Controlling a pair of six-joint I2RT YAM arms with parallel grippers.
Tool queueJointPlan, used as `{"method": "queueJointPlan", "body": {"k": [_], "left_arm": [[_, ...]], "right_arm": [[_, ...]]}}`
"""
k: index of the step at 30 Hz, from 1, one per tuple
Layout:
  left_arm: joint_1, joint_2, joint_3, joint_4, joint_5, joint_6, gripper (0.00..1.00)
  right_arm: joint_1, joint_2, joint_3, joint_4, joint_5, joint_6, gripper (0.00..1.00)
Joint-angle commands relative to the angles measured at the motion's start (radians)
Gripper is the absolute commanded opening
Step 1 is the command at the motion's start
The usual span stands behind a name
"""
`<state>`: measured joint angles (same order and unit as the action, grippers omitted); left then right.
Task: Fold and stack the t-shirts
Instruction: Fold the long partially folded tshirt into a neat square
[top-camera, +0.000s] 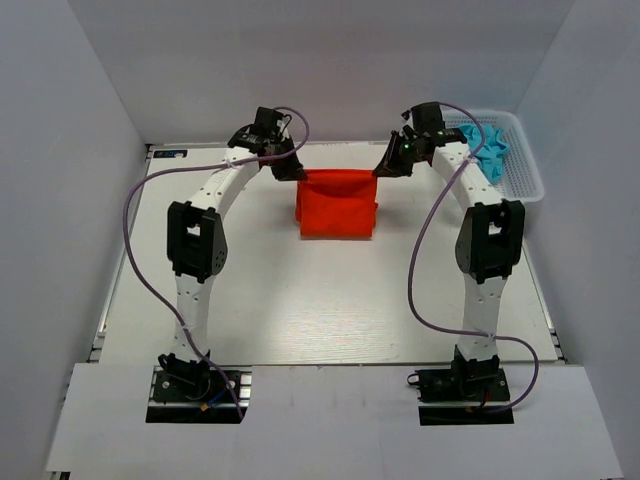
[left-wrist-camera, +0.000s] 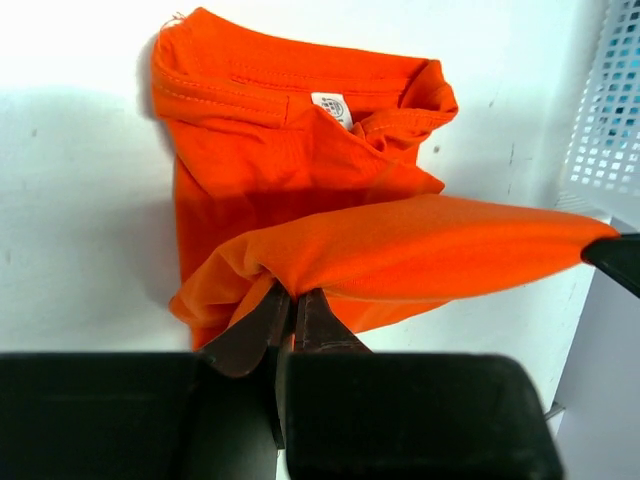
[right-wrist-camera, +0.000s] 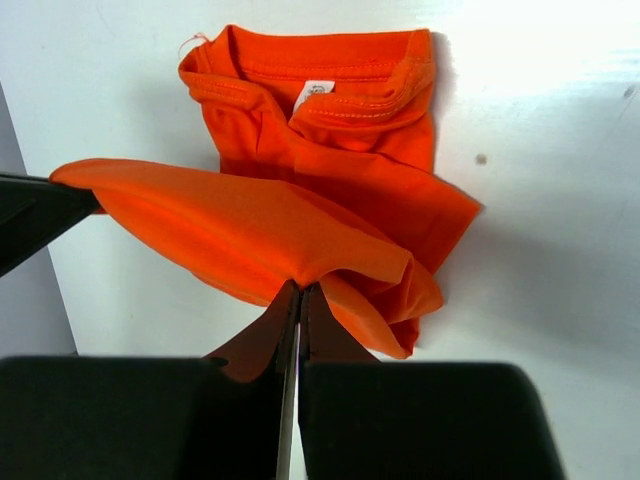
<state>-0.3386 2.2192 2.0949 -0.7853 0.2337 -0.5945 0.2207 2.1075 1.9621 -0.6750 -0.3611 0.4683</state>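
Note:
The collar of the orange t-shirt is uncovered, so next my left gripper will move outward and down, lay the corner it is pinching over the collar end of the orange t-shirt (left-wrist-camera: 222, 92) and release it.
An orange t-shirt (top-camera: 337, 205) lies partly folded at the far middle of the table, its far edge lifted and stretched between both grippers. My left gripper (top-camera: 291, 170) is shut on its left corner; in the left wrist view the jaws (left-wrist-camera: 291, 297) pinch the raised fold above the shirt (left-wrist-camera: 300, 150), whose collar and label show. My right gripper (top-camera: 389, 165) is shut on the right corner; in the right wrist view the jaws (right-wrist-camera: 301, 290) pinch the fold over the shirt (right-wrist-camera: 340, 130). A blue t-shirt (top-camera: 490, 148) lies crumpled in the basket.
A white mesh basket (top-camera: 524, 170) stands at the far right of the table; its wall shows in the left wrist view (left-wrist-camera: 608, 110). White walls close in the table at the back and sides.

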Motion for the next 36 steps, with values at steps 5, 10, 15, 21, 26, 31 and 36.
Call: {"method": "queueJointPlan", "body": {"k": [5,10,15,21,26,31,36], "left_arm": [[0.039,0.074,0.086,0.135,0.049,0.015,0.00],[0.072,0.200,0.151,0.334,0.036,-0.054,0.22],[0.110,0.286,0.297,0.351,0.055,-0.091,1.00],[0.087,0.076,0.037,0.396,0.000,-0.002,1.00],[0.036,0.073,0.106,0.265,0.023,0.077,1.00],[0.009,0.010,-0.010,0.363,0.073,0.062,1.00],[-0.020,0.091,-0.021,0.365,0.133,-0.002,1.00]], "right_arm": [[-0.038,0.083,0.080,0.084,0.053,0.026,0.00],[-0.044,0.207,0.102,0.375,0.013,-0.002,0.24],[-0.050,0.352,0.420,0.351,-0.143,-0.043,0.89],[-0.035,0.083,-0.022,0.465,-0.081,-0.103,0.89],[-0.021,0.022,-0.051,0.315,-0.122,-0.143,0.89],[-0.009,-0.038,-0.204,0.411,-0.189,-0.071,0.89],[0.002,0.003,-0.272,0.497,-0.268,0.003,0.89]]}}
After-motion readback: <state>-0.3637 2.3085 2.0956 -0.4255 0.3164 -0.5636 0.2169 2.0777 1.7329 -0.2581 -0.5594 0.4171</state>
